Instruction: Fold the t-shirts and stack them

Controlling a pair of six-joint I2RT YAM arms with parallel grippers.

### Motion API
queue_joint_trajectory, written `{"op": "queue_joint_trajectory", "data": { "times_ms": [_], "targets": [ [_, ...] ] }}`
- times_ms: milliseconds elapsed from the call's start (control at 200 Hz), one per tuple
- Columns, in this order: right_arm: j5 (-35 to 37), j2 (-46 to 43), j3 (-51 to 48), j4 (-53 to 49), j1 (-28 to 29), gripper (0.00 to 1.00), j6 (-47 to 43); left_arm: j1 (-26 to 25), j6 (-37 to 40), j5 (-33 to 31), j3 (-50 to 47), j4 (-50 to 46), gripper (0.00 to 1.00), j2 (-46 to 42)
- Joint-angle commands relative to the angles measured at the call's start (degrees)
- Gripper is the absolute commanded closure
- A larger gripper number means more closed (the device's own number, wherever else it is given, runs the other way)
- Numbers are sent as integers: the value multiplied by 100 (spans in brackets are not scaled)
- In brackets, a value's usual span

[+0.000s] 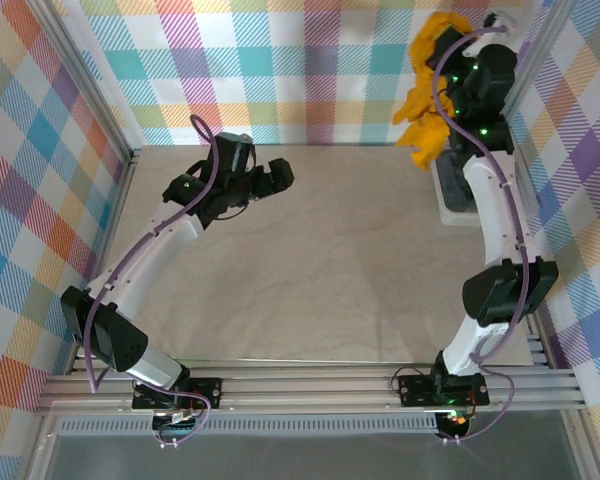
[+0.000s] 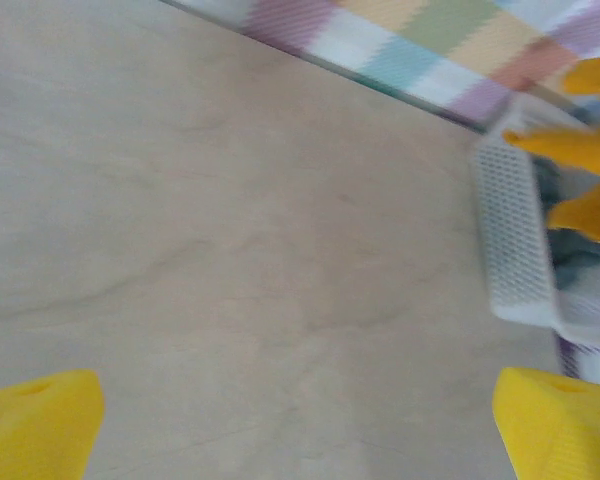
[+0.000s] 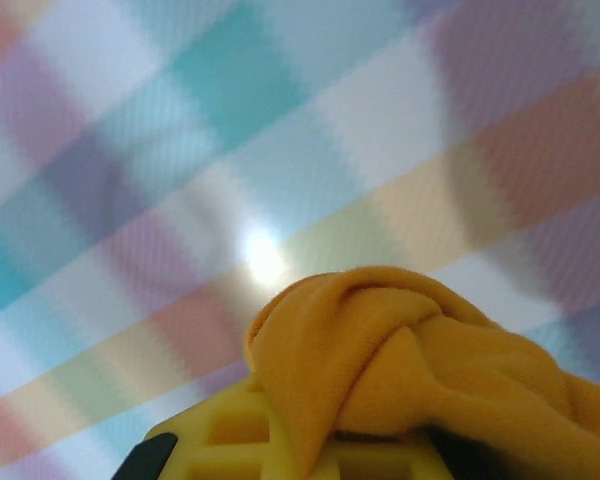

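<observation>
The table is bare to the left of the basket, so my right gripper needs to bring the mustard-orange t-shirt (image 1: 428, 95) clear of the basket, to the left, back and down, and let go of it.
The mustard-orange t-shirt (image 1: 428, 95) hangs bunched in the air at the back right, above the white lattice basket (image 1: 450, 190). My right gripper (image 1: 452, 38) is shut on its top fold; in the right wrist view the cloth (image 3: 400, 360) bulges over a yellow finger (image 3: 230, 440). The dark slate-grey t-shirt (image 2: 570, 250) lies inside the basket (image 2: 515, 235), partly hidden by its wall. My left gripper (image 1: 280, 176) hovers open over the bare table at the back left, its yellow fingertips (image 2: 35, 425) far apart with nothing between them.
The beige marble-look table (image 1: 320, 270) spreads between the arms. Checked cloth walls (image 1: 280, 70) close off the back and sides. The basket stands against the right wall at the table's far right edge.
</observation>
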Motion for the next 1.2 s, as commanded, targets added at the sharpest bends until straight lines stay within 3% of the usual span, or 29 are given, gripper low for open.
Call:
{"op": "queue_joint_trajectory", "data": {
  "times_ms": [0, 195, 225, 315, 450, 760, 965, 1195],
  "targets": [
    [-494, -460, -186, -11, 750, 100, -537, 1, -104, -1579, 454, -998, 0, -57],
    [-645, -1040, -2395, -259, 2304, 100, -711, 69, -301, -2550, 442, -1409, 0, -325],
    [-785, -1084, -2796, -259, 2607, 91, -722, 76, -314, -2633, 409, -1429, 0, -385],
    [-1300, -1128, -3715, -358, 3307, 50, -586, 101, -358, -2741, 238, -1474, 0, -531],
    [-879, -1536, -4779, -449, 3354, 32, 128, 209, -438, -2562, -53, -1637, 0, -662],
    [-854, -1382, -4819, -2316, 1777, 38, 430, 810, -897, -850, -1015, -2249, 2, -333],
    [-842, -617, -4611, -2954, 1497, 42, 385, 871, -1163, 426, -2036, -1962, 18, 57],
    [-1306, -263, -4453, -3148, 1717, 42, 368, 910, -1166, 228, -2432, -1636, 20, 659]
  ]
}}
